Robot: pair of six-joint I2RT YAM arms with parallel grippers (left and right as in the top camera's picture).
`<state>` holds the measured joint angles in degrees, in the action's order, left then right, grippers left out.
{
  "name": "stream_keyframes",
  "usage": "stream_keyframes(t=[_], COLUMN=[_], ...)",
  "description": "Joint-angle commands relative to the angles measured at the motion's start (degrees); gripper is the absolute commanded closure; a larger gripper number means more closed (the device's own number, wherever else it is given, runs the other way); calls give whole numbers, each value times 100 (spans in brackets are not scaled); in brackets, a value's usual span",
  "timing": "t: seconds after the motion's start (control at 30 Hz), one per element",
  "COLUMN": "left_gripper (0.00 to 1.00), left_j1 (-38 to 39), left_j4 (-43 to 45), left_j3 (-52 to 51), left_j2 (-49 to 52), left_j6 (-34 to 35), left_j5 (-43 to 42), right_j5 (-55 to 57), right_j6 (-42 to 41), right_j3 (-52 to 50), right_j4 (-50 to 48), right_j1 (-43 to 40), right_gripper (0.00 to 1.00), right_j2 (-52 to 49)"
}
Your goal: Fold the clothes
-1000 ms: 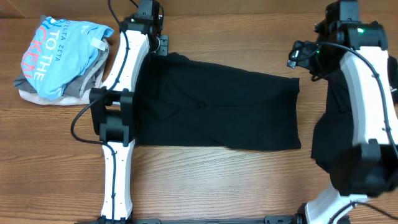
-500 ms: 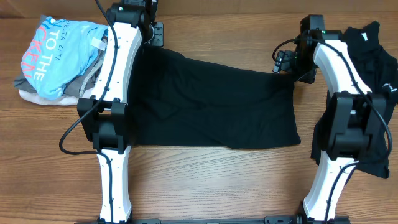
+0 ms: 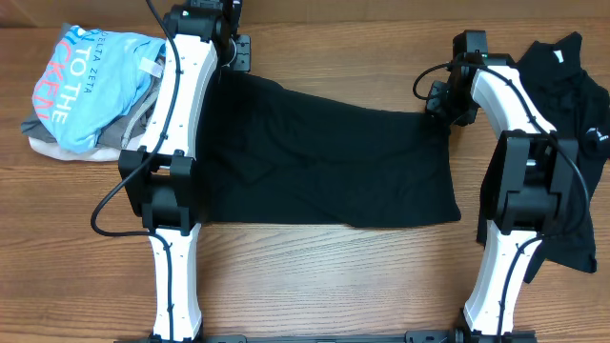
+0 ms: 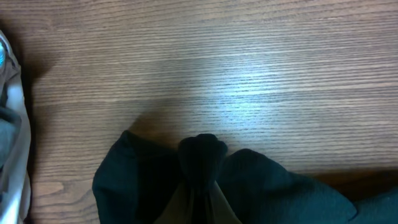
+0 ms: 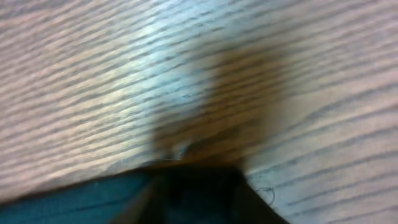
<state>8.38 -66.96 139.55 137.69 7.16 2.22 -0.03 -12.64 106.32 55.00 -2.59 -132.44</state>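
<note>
I will next lift the shirt's far corner with my left gripper, bring it back over the shirt's near half and lower it to let go there, because the shirt is still spread flat.
A black short-sleeved shirt (image 3: 324, 157) lies spread flat across the middle of the table. My left gripper (image 3: 232, 57) is at the shirt's far left corner. In the left wrist view this gripper (image 4: 200, 186) is shut on a bunched fold of the black cloth (image 4: 202, 152). My right gripper (image 3: 441, 102) sits at the far right corner. The right wrist view is blurred: the right gripper (image 5: 198, 190) has black cloth (image 5: 74, 202) between its fingers, and how far they have shut does not show. A second black shirt (image 3: 567, 90) lies crumpled at the right.
A pile of folded clothes with a light blue printed shirt (image 3: 95, 81) on top sits at the far left. The crumpled black shirt runs down the right edge behind the right arm (image 3: 519, 191). Bare wooden table (image 3: 334, 276) shows in front of the spread shirt.
The right arm came down onto the shirt's far right corner and its fingers drew closer. The left gripper dragged the far left corner up and left.
</note>
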Motion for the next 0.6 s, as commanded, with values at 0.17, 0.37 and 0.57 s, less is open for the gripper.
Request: stream_keyframes(t=[0.17,0.37,0.57], left_gripper=[96,96,96], left_j1=[-7,-15,-13], left_j4=[-26,184,-210], left_j3=[98,214,382], left_j2=[-111,-243,-433], left_j6=[81,79,76], left_j5=[76,98,94], right_j5=[42,39,-72], right_j6=[-83,37,181], right_j3=[-197,507,1729], right_j4=[-87,238,1410], right_j1=[-7,-28,-28], right_gripper=[96,96,96], right_j2=[-28,-22,-17])
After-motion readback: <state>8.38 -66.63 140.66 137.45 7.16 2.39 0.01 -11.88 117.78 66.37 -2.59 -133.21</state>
